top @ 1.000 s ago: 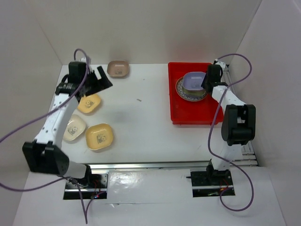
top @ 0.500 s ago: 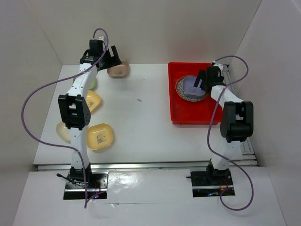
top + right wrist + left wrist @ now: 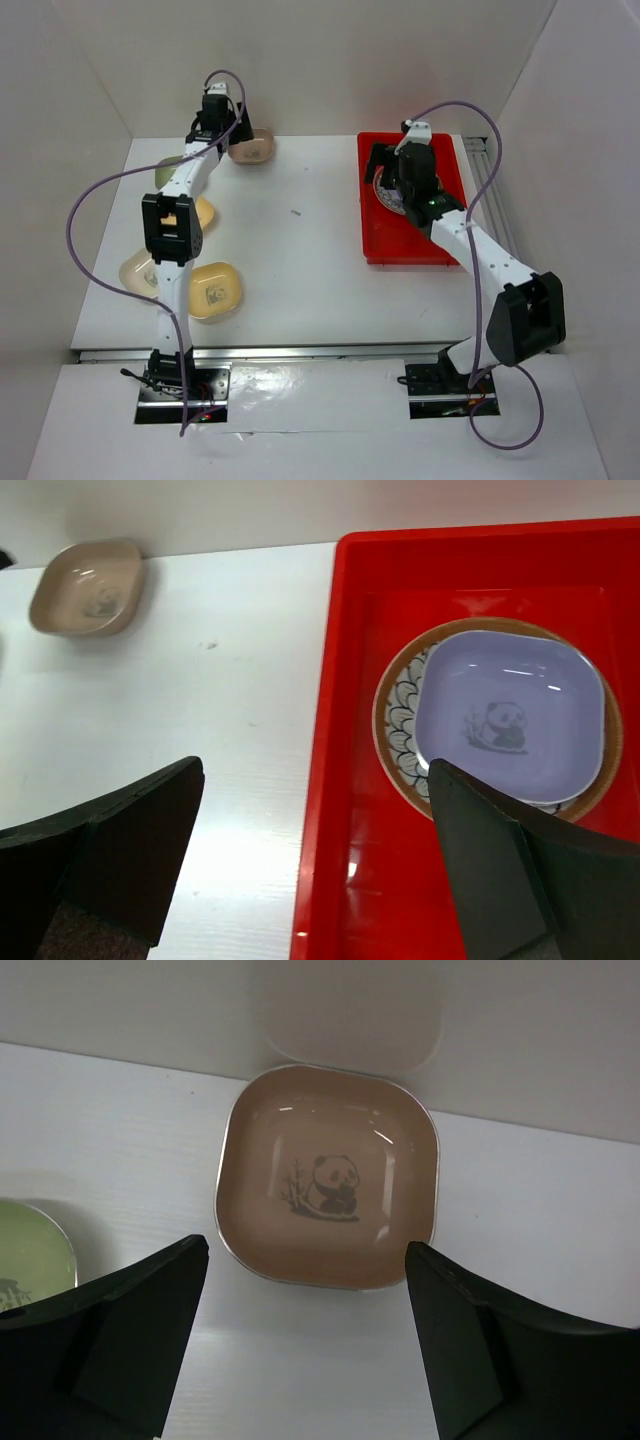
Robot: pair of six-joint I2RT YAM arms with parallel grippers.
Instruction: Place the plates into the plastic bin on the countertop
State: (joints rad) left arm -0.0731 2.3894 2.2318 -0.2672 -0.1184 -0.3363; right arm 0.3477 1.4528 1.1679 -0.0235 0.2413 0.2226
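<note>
My left gripper should move down and to the left in the wrist view, onto the tan-pink plate's rim (image 3: 231, 155) (image 3: 219, 1203) facing the green plate. The bare countertop leaves room there.
A tan-pink plate (image 3: 328, 1175) with a panda print lies at the back wall, ahead of my open left gripper (image 3: 305, 1350) and not between its fingers. From above, that gripper (image 3: 238, 135) hovers beside the same plate (image 3: 256, 150). The red plastic bin (image 3: 350, 780) holds a round brown-rimmed plate (image 3: 400, 715) with a lilac plate (image 3: 510, 715) resting on it. My right gripper (image 3: 315, 870) is open and empty over the bin's left wall, also seen from above as the right gripper (image 3: 385, 172) over the bin (image 3: 400, 245).
On the left of the countertop (image 3: 300, 260) lie a green plate (image 3: 30, 1255), a yellow plate (image 3: 215, 290), a second yellow plate (image 3: 203, 212) half under the left arm, and a cream plate (image 3: 135, 268). White walls close in the back and sides.
The right gripper opened, left the lilac plate on the round plate and drew back to the left. The left arm swung to the back, over to the tan-pink plate.
</note>
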